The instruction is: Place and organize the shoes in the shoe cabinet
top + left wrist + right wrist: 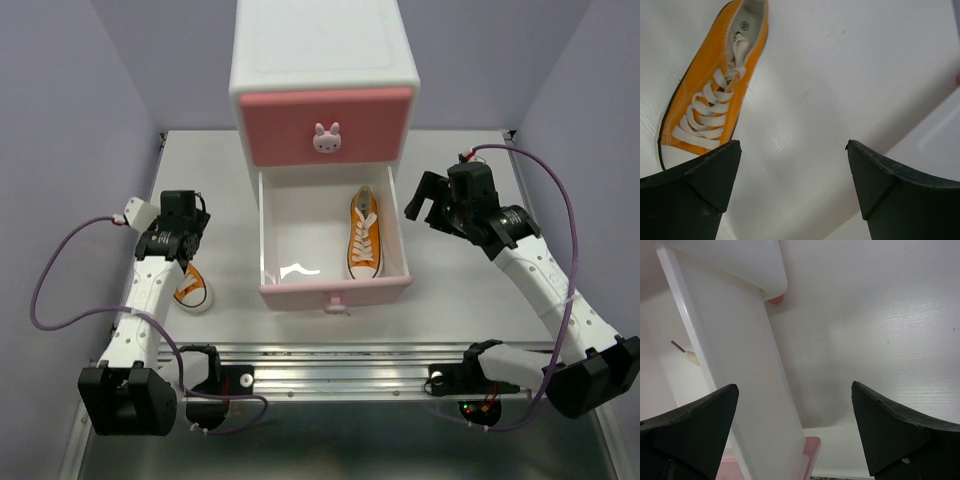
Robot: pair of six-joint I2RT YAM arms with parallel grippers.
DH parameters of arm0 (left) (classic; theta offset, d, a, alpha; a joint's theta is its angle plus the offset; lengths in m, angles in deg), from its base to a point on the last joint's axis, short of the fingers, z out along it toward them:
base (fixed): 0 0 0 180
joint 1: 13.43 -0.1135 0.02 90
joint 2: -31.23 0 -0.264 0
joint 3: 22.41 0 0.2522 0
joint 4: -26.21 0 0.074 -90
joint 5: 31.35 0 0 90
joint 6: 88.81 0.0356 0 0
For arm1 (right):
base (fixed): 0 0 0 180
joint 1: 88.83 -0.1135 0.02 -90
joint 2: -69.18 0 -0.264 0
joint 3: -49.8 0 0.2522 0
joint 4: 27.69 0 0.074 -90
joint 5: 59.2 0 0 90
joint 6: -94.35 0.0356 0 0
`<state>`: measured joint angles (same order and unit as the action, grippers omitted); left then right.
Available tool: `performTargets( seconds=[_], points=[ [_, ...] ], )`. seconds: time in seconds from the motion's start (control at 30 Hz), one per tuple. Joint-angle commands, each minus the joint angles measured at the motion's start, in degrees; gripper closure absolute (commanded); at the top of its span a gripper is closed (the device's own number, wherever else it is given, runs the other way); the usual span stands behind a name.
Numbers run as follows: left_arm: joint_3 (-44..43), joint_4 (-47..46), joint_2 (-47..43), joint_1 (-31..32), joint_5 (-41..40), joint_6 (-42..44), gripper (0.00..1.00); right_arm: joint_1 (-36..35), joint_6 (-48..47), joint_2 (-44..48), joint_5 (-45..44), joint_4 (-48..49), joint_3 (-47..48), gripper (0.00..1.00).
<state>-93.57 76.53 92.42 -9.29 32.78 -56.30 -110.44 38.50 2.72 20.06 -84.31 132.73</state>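
Note:
My left gripper shifts to the left in the wrist view next, toward the orange shoe's tongue (739, 52), then lowers around the tongue.
The shoe cabinet (322, 60) stands at the back centre, its deeper pink upper drawer (325, 125) shut. The pale pink lower drawer (335, 288) is pulled out, and one orange shoe (365, 235) lies along its right side with the toe toward the front. A second orange shoe (193, 289) (710, 95) lies on the table left of the drawer, partly under my left arm. My left gripper (185, 250) (792, 150) hangs open above the table just beside that shoe, holding nothing. My right gripper (428, 207) (794, 385) is open and empty beside the drawer's right wall (740, 365).
The white table (470, 290) is bounded by lilac walls at the left, right and back. A metal rail (330, 365) and the arm bases run along the near edge. Purple cables (45, 290) loop beside each arm.

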Motion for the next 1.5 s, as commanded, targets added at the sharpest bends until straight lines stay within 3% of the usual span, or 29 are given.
performTargets(
  seconds=[0.0,0.17,0.37,0.47,0.6,0.67,0.7,0.73,1.03,1.13,1.2,1.33,1.47],
  points=[
    [8.08,-5.43,-1.60,-5.62,-0.15,-0.60,0.01,-0.10,-1.28,0.27,1.07,1.54,0.79,0.00],
    [15.12,-16.23,-0.99,-11.43,4.85,8.08,0.01,-0.10,-1.98,0.19,1.42,1.72,1.58,0.00],
    [14.79,-26.53,9.71,-18.20,9.96,21.97,0.02,-0.10,-2.24,0.36,1.34,1.63,2.02,0.00],
    [13.21,-27.50,14.21,-20.40,10.66,24.53,0.10,-0.10,-3.21,-0.16,1.25,1.63,2.81,0.00],
    [12.76,-26.36,20.72,-21.10,11.45,26.64,0.32,-0.10,-3.22,-0.96,0.90,1.72,3.78,0.00],
    [13.72,-25.40,21.34,-21.10,10.84,25.77,0.50,-0.10,-2.69,-1.13,0.81,1.72,3.87,0.00],
    [13.46,-24.87,21.17,-21.10,10.84,25.07,0.81,-0.10,-2.51,-1.31,0.72,1.72,3.96,0.00],
    [13.11,-23.65,20.82,-21.10,10.84,24.28,0.98,-0.10,-2.51,-1.31,0.64,1.80,3.96,0.00],
    [0.64,-18.01,3.08,-20.93,13.29,27.87,1.00,-0.10,-0.84,-0.25,-0.24,1.37,2.99,0.00],
    [-6.02,-19.50,-2.91,-20.93,25.63,29.10,1.00,-0.10,-0.14,0.45,-0.42,1.37,2.20,0.00],
    [-10.95,-17.76,-3.44,-19.36,28.59,28.59,1.00,-0.10,-0.05,0.71,-0.59,1.45,2.03,0.00],
    [-19.31,-16.07,-4.14,-4.20,20.70,24.64,1.00,-0.10,-0.58,0.98,-0.51,1.37,2.29,0.00],
    [-21.17,-17.83,-6.42,5.49,19.55,18.74,1.00,-0.10,-0.49,1.07,-0.33,1.45,2.29,0.00]
  ],
)
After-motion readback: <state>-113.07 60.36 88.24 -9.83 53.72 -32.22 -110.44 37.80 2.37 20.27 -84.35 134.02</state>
